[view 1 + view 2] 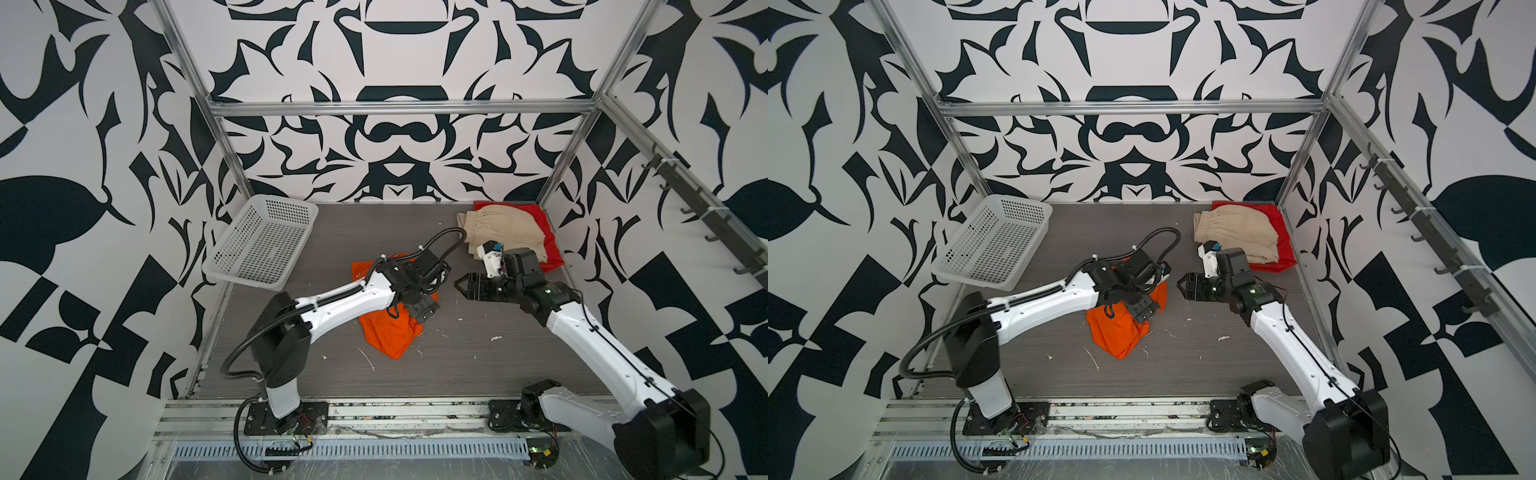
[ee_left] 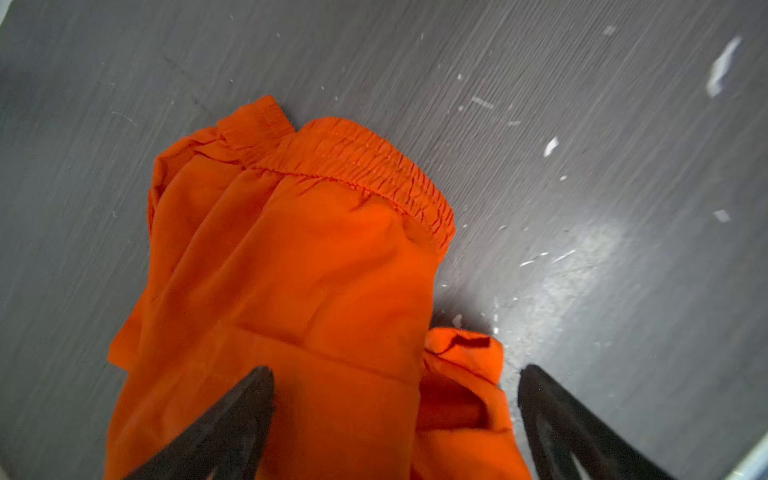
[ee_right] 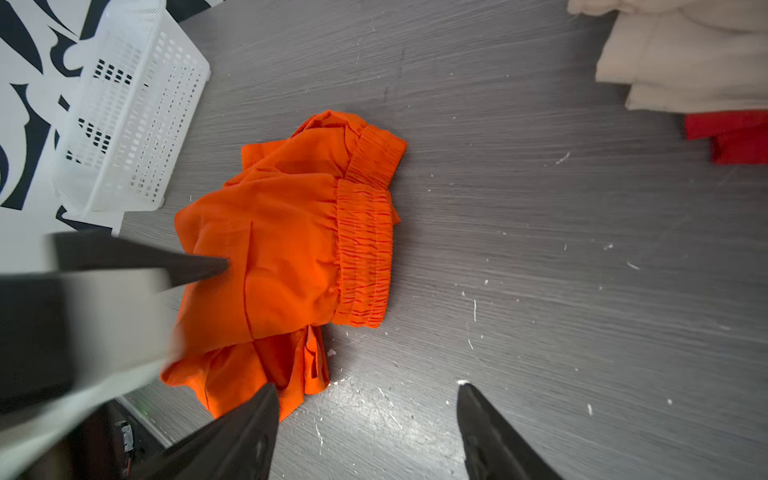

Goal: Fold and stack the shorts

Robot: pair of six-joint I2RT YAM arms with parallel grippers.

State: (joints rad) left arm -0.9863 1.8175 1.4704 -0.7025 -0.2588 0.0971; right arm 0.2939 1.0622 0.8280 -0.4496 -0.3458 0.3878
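Next I will lower my left gripper to the orange shorts' side edge (image 2: pixel 406 393) and close on the fabric behind the waistband (image 2: pixel 353 166), since the shorts' edge lies between its open fingers.
The orange shorts (image 1: pixel 386 332) (image 1: pixel 1117 336) lie bunched and roughly folded mid-table, elastic waistband (image 2: pixel 353 166) showing. My left gripper (image 1: pixel 424 311) (image 2: pixel 395 370) hovers just over their right edge, open, with cloth below the gap but nothing pinched. One of its fingers (image 3: pixel 199 266) shows over the fabric in the right wrist view. My right gripper (image 1: pixel 459 284) (image 3: pixel 368 385) stands open to the right of the orange shorts, over bare table, holding nothing. The beige shorts (image 1: pixel 503 232) (image 3: pixel 685 62) rest folded on the red shorts (image 1: pixel 548 245) (image 3: pixel 731 137) in the back right corner.
A white perforated basket (image 1: pixel 245 278) (image 3: pixel 124 124) leans tilted against the left wall at the back left. Metal frame posts and patterned walls close in the grey table (image 1: pixel 478 365) on three sides. Small white flecks dot its surface.
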